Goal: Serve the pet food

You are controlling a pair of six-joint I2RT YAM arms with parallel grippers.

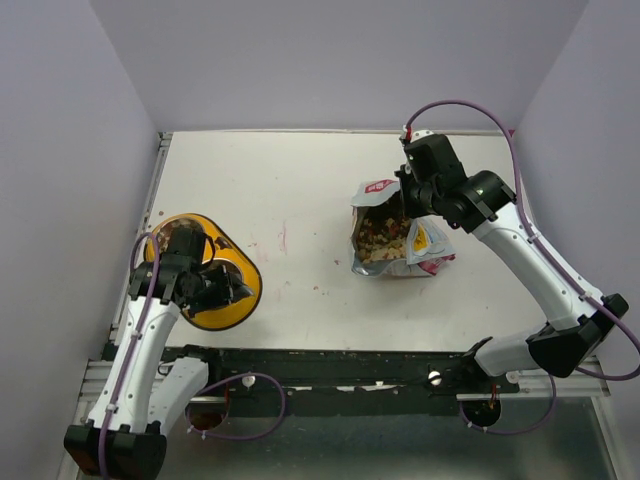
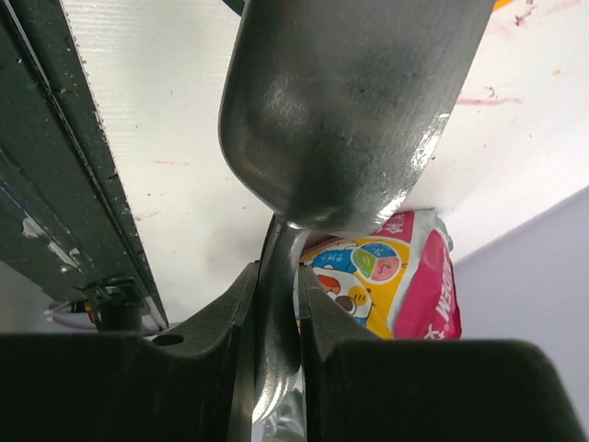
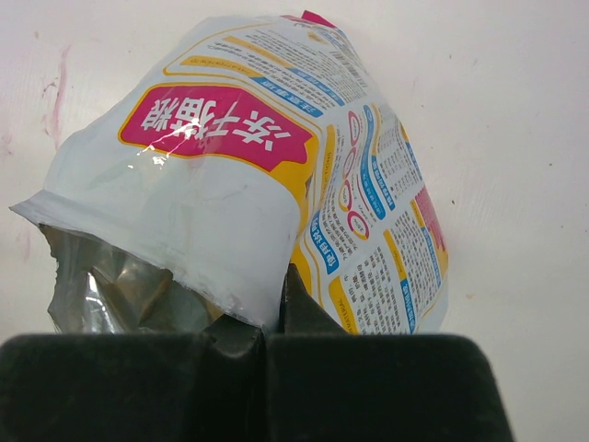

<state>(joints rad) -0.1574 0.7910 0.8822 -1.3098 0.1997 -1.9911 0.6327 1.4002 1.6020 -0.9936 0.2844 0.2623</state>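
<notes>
My left gripper moves away from the feeder (image 1: 247,290) toward the bag next and down to release the scoop on the clear, bare tabletop between them.
The pet food (image 1: 381,238) shows as brown and reddish kibble inside the open cartoon-printed bag (image 1: 400,240) lying right of centre. My right gripper (image 1: 405,205) is shut on the bag's upper right rim; in the right wrist view the gripper (image 3: 276,304) pinches the white edge of the bag (image 3: 276,157). My left gripper (image 1: 207,285) hovers over the yellow double-bowl feeder (image 1: 247,290) at the left. In the left wrist view it (image 2: 279,276) is shut on the handle of the silver metal scoop (image 2: 350,110), seen from its underside. The scoop's inside is hidden.
The table's dark front rail (image 1: 330,360) runs along the near edge, and it also shows in the left wrist view (image 2: 64,184). Lilac walls enclose the table at left, back and right. Faint pink stains (image 1: 283,238) mark the white tabletop.
</notes>
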